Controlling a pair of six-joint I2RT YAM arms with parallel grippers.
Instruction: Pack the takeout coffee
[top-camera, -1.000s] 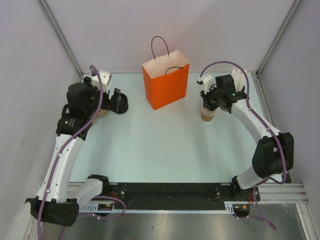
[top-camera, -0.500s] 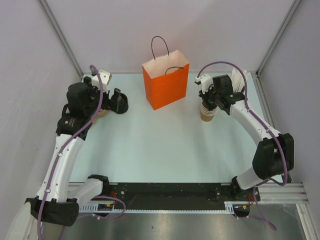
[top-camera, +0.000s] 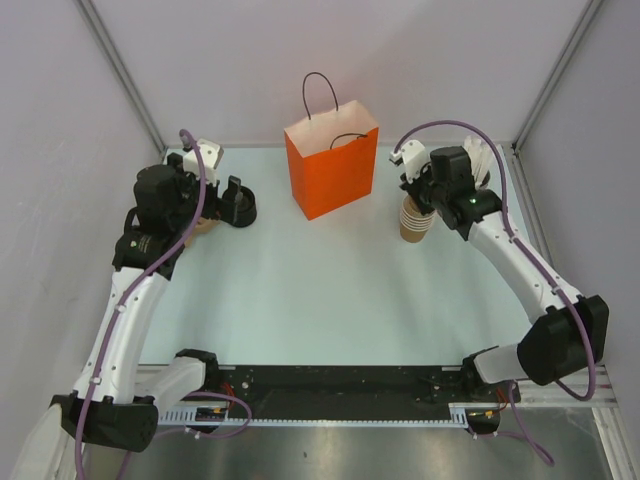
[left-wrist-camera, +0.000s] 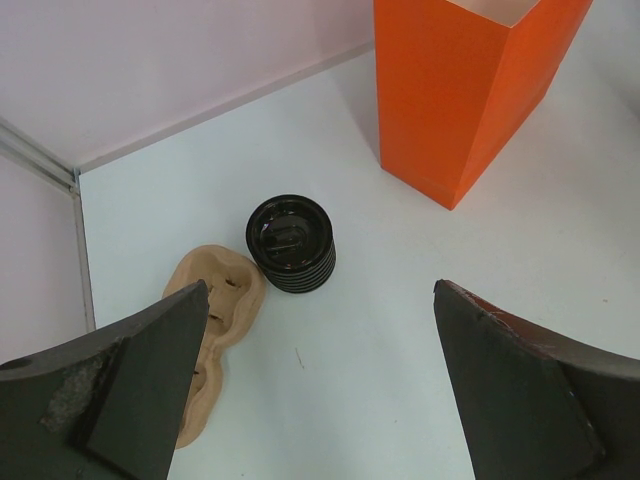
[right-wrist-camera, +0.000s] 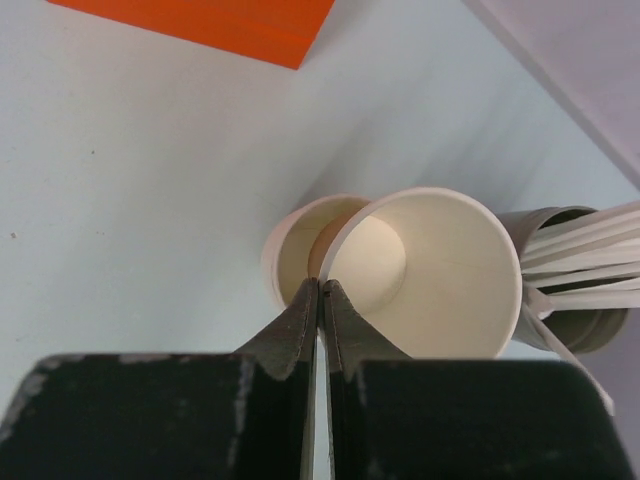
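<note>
I should swing my right gripper back and down to the clear middle tabletop, below and to its left in the top view, and release the cup next.
In the right wrist view a tan paper cup (right-wrist-camera: 440, 270) with a pale inside is tilted up out of the stack of like cups (right-wrist-camera: 290, 250). My right gripper (right-wrist-camera: 320, 287) is shut on that cup's near rim. From above, the cup (top-camera: 411, 209) sits askew on the stack (top-camera: 412, 233) under the right gripper (top-camera: 420, 192). A stack of round black lids (left-wrist-camera: 291, 245) stands on the table at the back left. My left gripper (left-wrist-camera: 320, 385) hangs open above the table just short of the lids, holding nothing.
An upright orange paper bag (top-camera: 332, 170) with black handles stands at the back middle. A tan moulded cup carrier (left-wrist-camera: 215, 330) lies beside the lids. A grey holder of white sticks (right-wrist-camera: 575, 270) stands to the right of the cups and a little further back, near the right wall.
The right jaws have shut on the top cup's rim and the right arm has shifted, tipping that cup out of the stack. The left arm has not moved.
</note>
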